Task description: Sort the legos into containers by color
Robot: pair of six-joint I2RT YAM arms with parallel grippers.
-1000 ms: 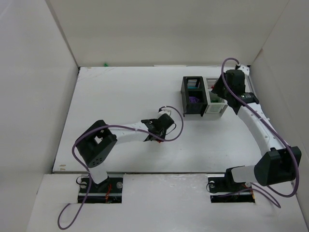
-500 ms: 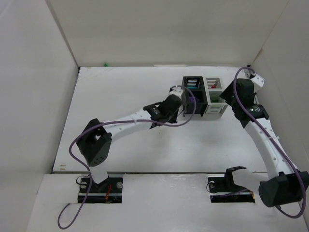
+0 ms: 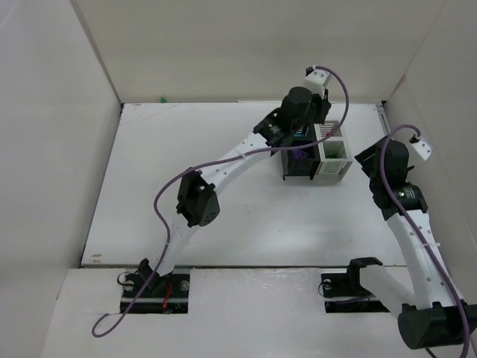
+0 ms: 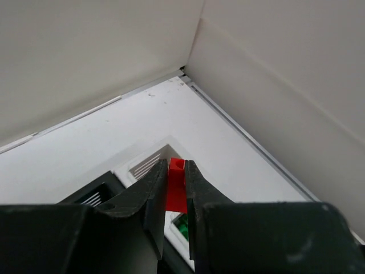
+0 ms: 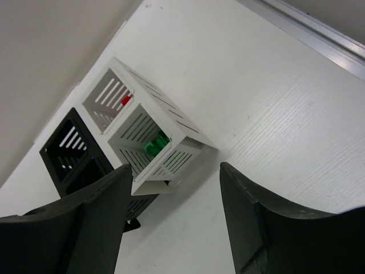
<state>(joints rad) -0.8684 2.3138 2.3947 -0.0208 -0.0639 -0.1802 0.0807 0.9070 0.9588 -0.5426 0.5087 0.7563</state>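
My left gripper goes down to the white container's far section (image 4: 154, 162) next and lets go of the red lego (image 4: 175, 188) there, since a red bit shows inside.
My left gripper (image 4: 177, 165) is shut on a small red lego (image 4: 175, 188) and hangs over the white container (image 4: 145, 165), whose inside holds a green lego (image 4: 181, 226). In the top view the left gripper (image 3: 304, 123) sits above the joined containers, black (image 3: 297, 165) and white (image 3: 333, 158). A purple lego (image 3: 299, 154) lies in the black one. My right gripper (image 5: 175, 168) is open and empty, off to the right of the white container (image 5: 148, 137). A green lego (image 5: 155, 144) and a red bit (image 5: 126, 99) show through the open tops.
White walls enclose the table on three sides, and the containers stand close to the back right corner (image 4: 183, 69). A tiny green piece (image 3: 162, 98) lies at the far edge of the table. The black container (image 5: 68, 151) adjoins the white one.
The left arm swung from mid-table up and right until it hung over the containers, its jaws holding the red lego on the way. The right arm drew back from the white container toward the right wall.
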